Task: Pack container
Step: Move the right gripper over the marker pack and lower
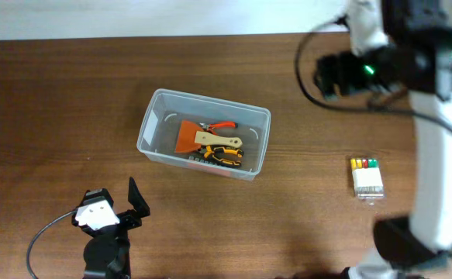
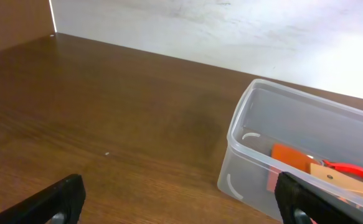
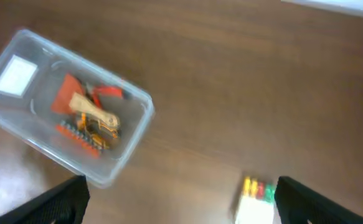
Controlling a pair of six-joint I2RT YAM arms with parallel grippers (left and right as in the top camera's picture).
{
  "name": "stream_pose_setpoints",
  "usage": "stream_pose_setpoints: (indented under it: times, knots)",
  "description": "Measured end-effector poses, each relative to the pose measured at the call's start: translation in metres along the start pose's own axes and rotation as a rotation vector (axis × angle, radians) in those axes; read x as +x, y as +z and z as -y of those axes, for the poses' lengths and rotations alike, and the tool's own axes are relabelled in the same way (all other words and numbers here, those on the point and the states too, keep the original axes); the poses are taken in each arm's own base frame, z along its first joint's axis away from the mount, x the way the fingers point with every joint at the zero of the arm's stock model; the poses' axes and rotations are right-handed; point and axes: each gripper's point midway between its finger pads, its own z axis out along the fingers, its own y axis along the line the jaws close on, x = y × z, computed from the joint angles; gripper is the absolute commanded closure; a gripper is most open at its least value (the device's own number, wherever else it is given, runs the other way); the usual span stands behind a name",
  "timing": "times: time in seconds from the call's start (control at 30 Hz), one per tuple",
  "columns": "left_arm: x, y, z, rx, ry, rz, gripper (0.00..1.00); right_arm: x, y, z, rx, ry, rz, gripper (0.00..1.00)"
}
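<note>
The small white box (image 1: 367,177) is outside the container (image 1: 154,122). My right gripper should go down toward the right in the overhead view, with its fingers on either side of the box below its coloured pieces.
The clear container (image 1: 154,122) sits mid-table and holds an orange scraper (image 1: 188,136), orange-handled pliers (image 1: 224,125) and a yellow-and-black tool (image 1: 228,154). My left gripper (image 1: 136,203) is open and empty near the front left, short of the container. In the left wrist view, its fingers (image 2: 181,208) straddle bare table with the container's near corner (image 2: 238,134) at the right. My right gripper (image 3: 181,208) is open and empty, held high above the table between the container (image 3: 145,99) and a small white box (image 3: 256,205).
The small white box with coloured pieces (image 1: 367,177) lies at the right of the table. The right arm (image 1: 381,66) and its cable reach over the back right. A pale wall edges the far side (image 2: 231,31).
</note>
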Motion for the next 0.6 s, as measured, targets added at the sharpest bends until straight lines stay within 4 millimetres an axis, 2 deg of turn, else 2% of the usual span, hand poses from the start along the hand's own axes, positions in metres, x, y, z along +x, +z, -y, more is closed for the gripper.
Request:
stream_pose_setpoints:
  times: [0.1, 0.17, 0.23, 0.43, 0.53, 0.6]
  knots:
    - [0.0, 0.0, 0.0, 0.001, 0.0, 0.001, 0.01, 0.046, -0.011, 0.017, 0.081, 0.06, -0.073, 0.04]
    - [0.0, 0.0, 0.0, 0.0, 0.0, 0.0, 0.01, 0.088, -0.004, 0.032, 0.141, 0.104, -0.179, 0.03]
    - [0.0, 0.0, 0.0, 0.0, 0.0, -0.001, 0.01, 0.129, 0.014, 0.05, 0.195, 0.158, -0.295, 0.02]
    - [0.0, 0.0, 0.0, 0.0, 0.0, 0.0, 0.01, 0.197, 0.083, 0.099, 0.254, 0.325, -0.464, 0.02]
    - [0.0, 0.0, 0.0, 0.0, 0.0, 0.0, 0.01, 0.216, 0.11, 0.12, 0.264, 0.397, -0.493, 0.04]
    - [0.0, 0.0, 0.0, 0.0, 0.0, 0.0, 0.01, 0.222, 0.12, 0.128, 0.266, 0.425, -0.514, 0.04]
